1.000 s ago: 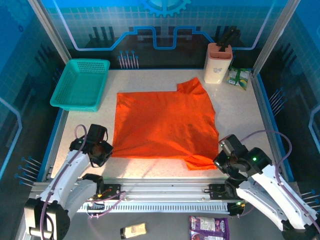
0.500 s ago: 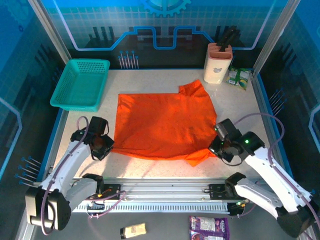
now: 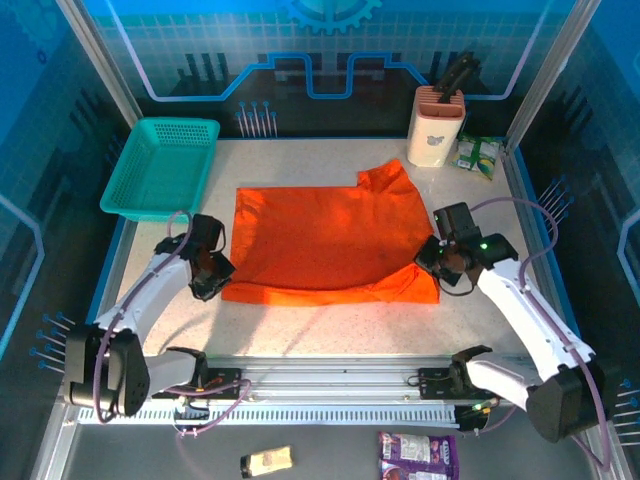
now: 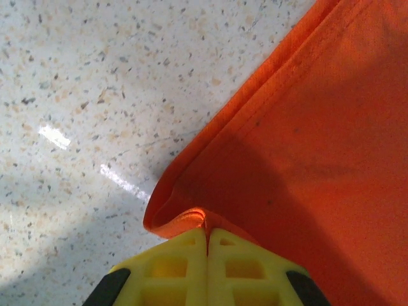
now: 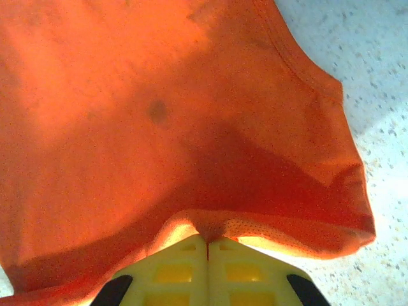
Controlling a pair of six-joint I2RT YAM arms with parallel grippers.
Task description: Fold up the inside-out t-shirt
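The robot's left gripper next needs to move outward and down onto the shirt's body (image 3: 237,257) (image 4: 207,159) and release there, since the shirt's hem corner still hangs raised.
The bright orange t-shirt (image 3: 325,240) lies spread on the speckled table, its near part folded back over the rest, one sleeve sticking out at the far right (image 3: 385,178). My left gripper (image 3: 216,275) is shut on the shirt's near left corner; in the left wrist view the yellow fingers (image 4: 185,264) pinch a rolled hem of the t-shirt (image 4: 306,140). My right gripper (image 3: 432,262) is shut on the near right corner; in the right wrist view the t-shirt (image 5: 159,108) drapes away from the closed gripper (image 5: 208,242).
A teal mesh basket (image 3: 162,167) stands at the far left. A beige knife block (image 3: 436,125) and a green packet (image 3: 477,156) sit at the far right. Blue rails edge the table. Bare table (image 3: 330,325) runs along the near edge.
Both grippers have carried the shirt's near edge away from the arm bases toward the far side, folding it over. The orange patch has become shorter front to back.
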